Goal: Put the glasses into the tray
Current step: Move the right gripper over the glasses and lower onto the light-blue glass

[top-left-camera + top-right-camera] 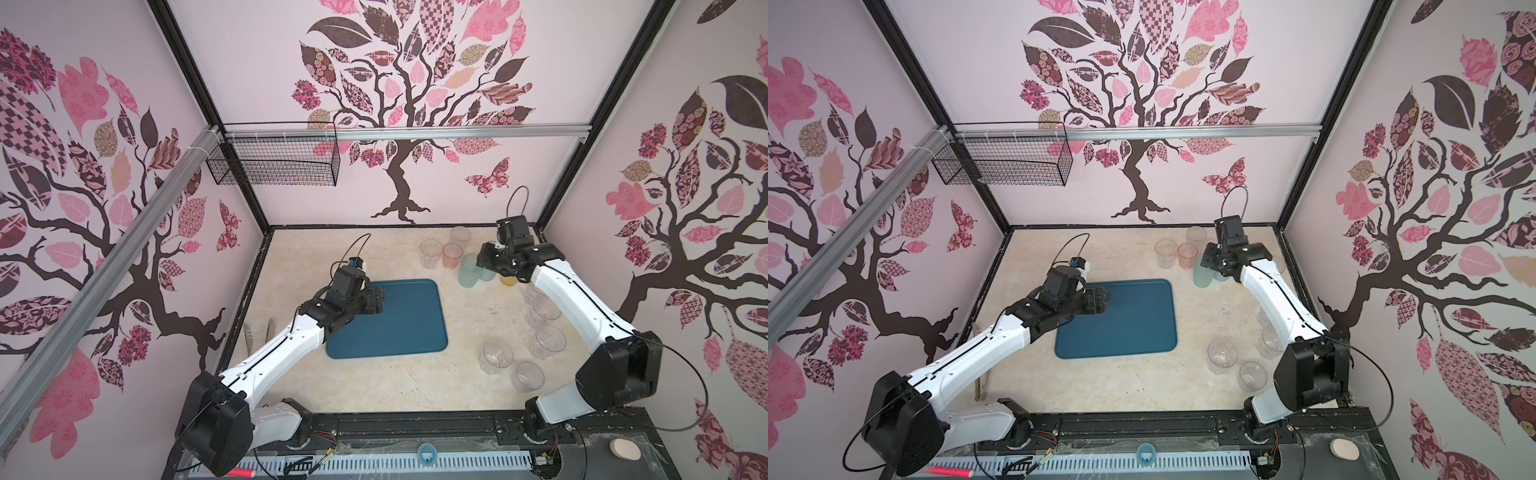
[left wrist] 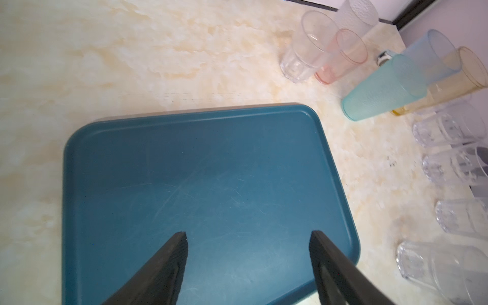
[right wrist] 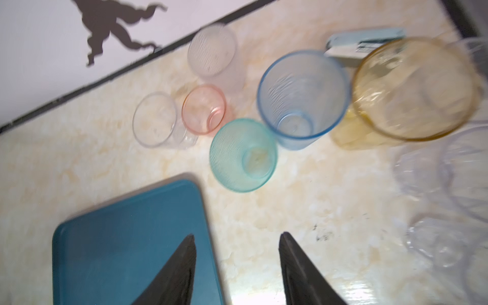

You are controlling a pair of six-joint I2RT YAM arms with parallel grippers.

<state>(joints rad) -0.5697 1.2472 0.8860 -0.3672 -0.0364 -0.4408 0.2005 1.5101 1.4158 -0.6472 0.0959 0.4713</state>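
Note:
The blue-grey glass stands upright and is open at the top. My right gripper will move outward next and lower its open fingers onto both sides of the blue-grey glass's rim, beside the teal glass.
The dark teal tray [image 1: 407,328] lies bare at mid-table. My left gripper [image 2: 248,235] hovers open over the tray's near-left part [image 2: 198,163], with nothing between its fingers. My right gripper [image 3: 237,235] is open and empty too, up above the gap between the tray's corner [image 3: 126,237] and the glasses. A teal glass [image 3: 243,154], a blue-grey one [image 3: 303,97], a yellow one [image 3: 412,89], a pink one [image 3: 203,109], a clear one [image 3: 155,120] and a frosted one [image 3: 214,52] stand upright at the back right. Several clear ribbed glasses [image 1: 496,357] stand along the right side.
A small silver stapler-like object [image 3: 364,46] lies behind the blue-grey and yellow glasses. A black wire basket [image 1: 274,160] hangs on the back wall at the left. The right arm [image 1: 582,307] reaches over the ribbed glasses. Walls close in the table on three sides.

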